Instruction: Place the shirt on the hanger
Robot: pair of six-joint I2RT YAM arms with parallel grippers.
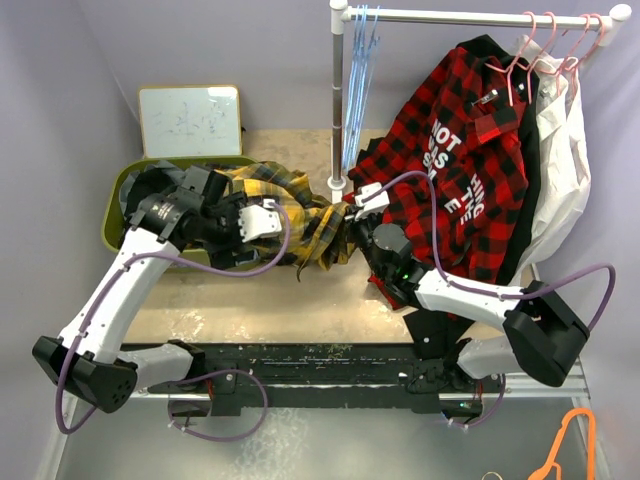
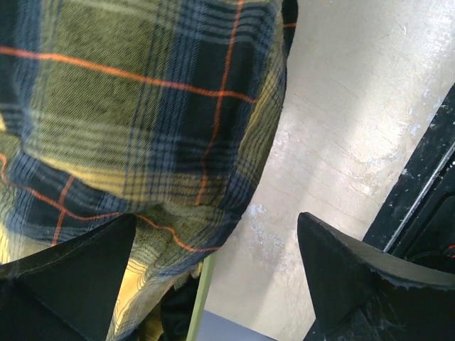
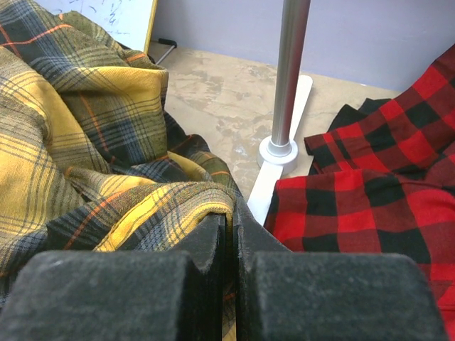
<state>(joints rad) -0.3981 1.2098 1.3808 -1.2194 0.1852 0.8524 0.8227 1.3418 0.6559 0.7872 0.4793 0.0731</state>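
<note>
The gap between my left gripper's open fingers mostly shows table, so my left gripper will next move slightly toward the rack pole and bring its fingers onto the shirt's fold.
The yellow-and-navy plaid shirt (image 1: 305, 210) lies bunched on the table, trailing from the green bin toward the rack pole. My right gripper (image 1: 347, 213) is shut on a folded edge of it; in the right wrist view the jaws (image 3: 232, 226) pinch the yellow fold (image 3: 142, 206). My left gripper (image 1: 280, 226) is open beside the shirt's left part. In the left wrist view the cloth (image 2: 142, 114) lies behind the left finger (image 2: 71, 284), with the gap (image 2: 213, 284) partly showing table. Light-blue hangers (image 1: 361, 55) hang on the rack's left end.
A green bin (image 1: 112, 215) stands at the left, its rim showing in the left wrist view (image 2: 202, 298). A whiteboard (image 1: 190, 120) leans behind it. The rack pole (image 3: 288, 78) stands centre. A red checked shirt (image 1: 455, 170), a white garment (image 1: 562, 170) and pink hangers (image 1: 545, 45) hang right. An orange hanger (image 1: 572, 440) lies near right.
</note>
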